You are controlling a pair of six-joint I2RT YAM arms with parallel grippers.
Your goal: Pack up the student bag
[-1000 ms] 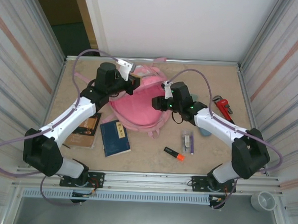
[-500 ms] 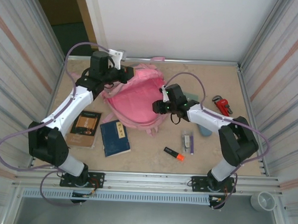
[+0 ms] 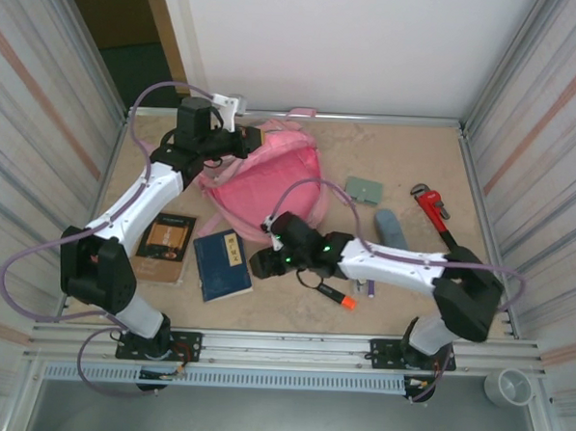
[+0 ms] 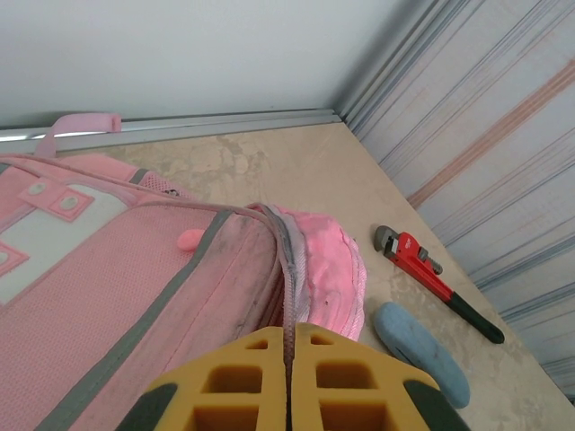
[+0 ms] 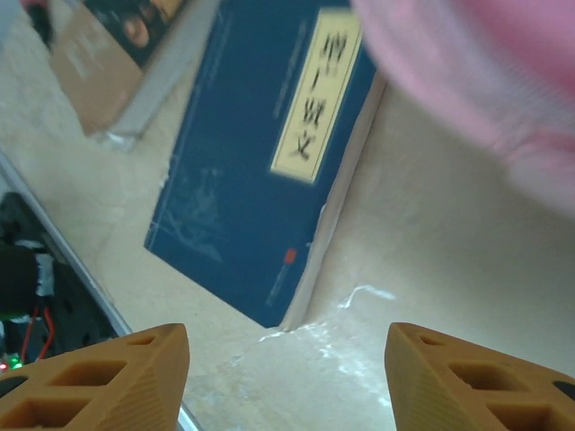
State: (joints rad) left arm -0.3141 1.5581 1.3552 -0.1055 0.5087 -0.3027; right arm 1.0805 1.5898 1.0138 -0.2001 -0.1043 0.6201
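Note:
The robot will move its left gripper back and down toward the bag's opening (image 3: 272, 188) and release the bag's zip edge, as that opening lies below and back from it.
The student bag (image 3: 270, 181), a big pink backpack, lies at the back middle of the table. My left gripper (image 3: 242, 141) is at its back left edge. In the left wrist view that gripper (image 4: 289, 334) is shut on the bag (image 4: 135, 269), with the grey zip edge pinched between its pads. My right gripper (image 3: 256, 264) hangs low in front of the bag, beside a blue book (image 3: 222, 264). Its jaws stand open and empty in the right wrist view (image 5: 286, 350), just off the book's (image 5: 260, 171) near corner, with the pink bag (image 5: 485, 81) blurred at top right.
A brown book (image 3: 165, 249) lies left of the blue one. An orange highlighter (image 3: 336, 295) sits under the right forearm. A grey-green pouch (image 3: 364, 190), a blue case (image 3: 392, 230) and a red wrench (image 3: 431, 206) lie to the right. Metal walls close in on three sides.
My right arm has swung from the bag's right side down to the front by the blue book, and its jaws have opened wider. The left gripper has pulled the bag's edge back and left.

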